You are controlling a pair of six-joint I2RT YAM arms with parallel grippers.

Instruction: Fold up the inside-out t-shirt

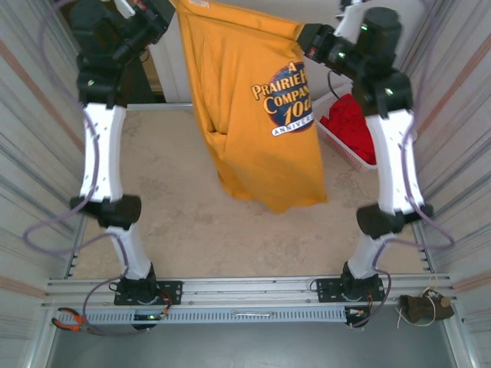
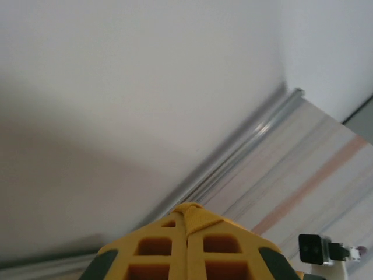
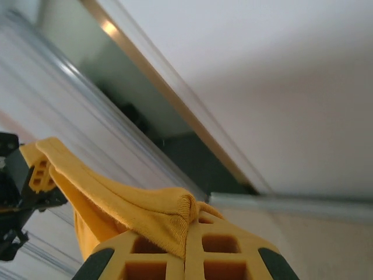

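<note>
My left gripper moves down and back over the table's far part next and releases the pinched corner (image 1: 180,7) there. This is because the t-shirt (image 1: 257,115) hangs stretched above the bare beige tabletop.
The mustard-yellow t-shirt (image 1: 257,115) hangs in the air above the table, stretched between both arms, its dark blue and white print facing the camera. My left gripper (image 1: 170,11) pinches its top left corner; in the left wrist view a small fold of yellow fabric (image 2: 201,219) pokes out between the shut fingers at the left gripper (image 2: 187,217). My right gripper (image 1: 305,34) holds the top right corner; the right wrist view shows the t-shirt's ribbed hem (image 3: 151,213) draped over the closed right gripper (image 3: 192,219).
A white basket (image 1: 341,149) with a red garment (image 1: 349,119) stands at the back right of the beige table (image 1: 192,222). Corrugated walls (image 1: 31,153) close in on both sides. Orange-handled pliers (image 1: 69,320) lie near the front rail.
</note>
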